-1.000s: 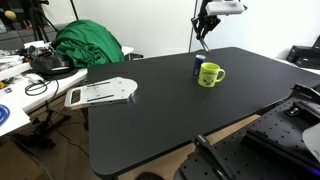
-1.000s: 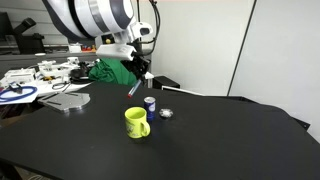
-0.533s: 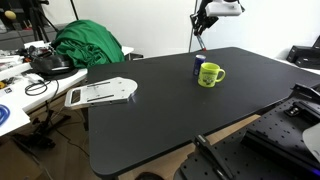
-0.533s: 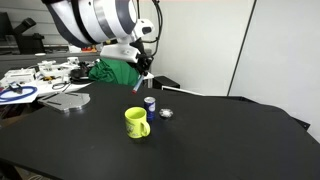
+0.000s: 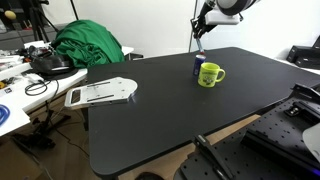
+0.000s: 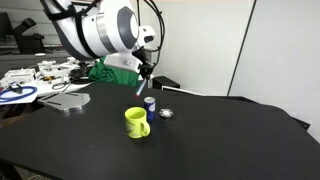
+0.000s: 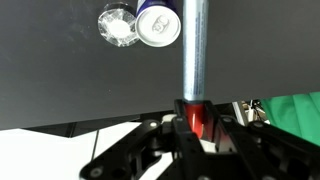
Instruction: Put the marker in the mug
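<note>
My gripper is above and to the side of the yellow-green mug (image 5: pixel 209 75), so next it will move down and toward it and bring the marker's blue end inside the mug's rim.
My gripper (image 7: pixel 192 112) is shut on the marker (image 7: pixel 192 50), whose red end sits between the jaws with its blue-grey body pointing away. In both exterior views the gripper (image 5: pixel 203 24) (image 6: pixel 146 70) hangs high above the black table, with the marker (image 5: pixel 201 37) (image 6: pixel 141 84) pointing down. The yellow-green mug (image 5: pixel 209 75) (image 6: pixel 136 122) stands upright on the table, below and to the side of the gripper. The mug is out of the wrist view.
A small blue and white cylinder (image 5: pixel 198 64) (image 6: pixel 150 104) (image 7: pixel 158 24) stands beside the mug, with a small clear shiny object (image 6: pixel 166 113) (image 7: pixel 118 25) next to it. A silver flat metal plate (image 5: pixel 100 93) lies at the table's left edge. Green cloth (image 5: pixel 88 44) is heaped behind.
The gripper has moved a little sideways with the marker still in it. The mug and cylinder have not moved.
</note>
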Robot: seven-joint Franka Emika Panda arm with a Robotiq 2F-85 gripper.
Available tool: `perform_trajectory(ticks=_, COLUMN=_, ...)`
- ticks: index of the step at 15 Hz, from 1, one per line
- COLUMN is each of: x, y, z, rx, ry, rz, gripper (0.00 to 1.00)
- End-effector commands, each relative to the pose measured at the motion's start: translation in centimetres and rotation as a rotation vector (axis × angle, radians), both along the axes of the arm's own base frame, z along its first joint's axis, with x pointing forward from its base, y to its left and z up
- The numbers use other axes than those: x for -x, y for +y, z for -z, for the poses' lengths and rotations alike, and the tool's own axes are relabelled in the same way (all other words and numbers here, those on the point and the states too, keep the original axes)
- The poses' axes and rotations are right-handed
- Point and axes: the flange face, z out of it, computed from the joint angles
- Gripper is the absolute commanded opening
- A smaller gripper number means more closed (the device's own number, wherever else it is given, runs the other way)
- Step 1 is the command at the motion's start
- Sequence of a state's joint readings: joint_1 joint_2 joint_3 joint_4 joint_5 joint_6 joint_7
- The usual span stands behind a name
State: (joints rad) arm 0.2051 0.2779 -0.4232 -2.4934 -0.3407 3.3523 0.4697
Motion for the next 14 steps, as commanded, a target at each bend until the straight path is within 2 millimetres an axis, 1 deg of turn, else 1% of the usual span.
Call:
perform_trajectory(ticks=1, x=0.6, y=0.1, z=1.5, rx=0.0, ry=-0.015, rz=0.028, gripper=0.06)
perform_trajectory(ticks=8, x=2.3, y=1.0, z=5.0, rx=0.019, ry=0.036, rz=0.062, gripper=0.06)
perform_trajectory(ticks=14, x=3.9, y=0.7, z=6.0, rx=0.034, ry=0.066, rz=0.088, gripper=0.06)
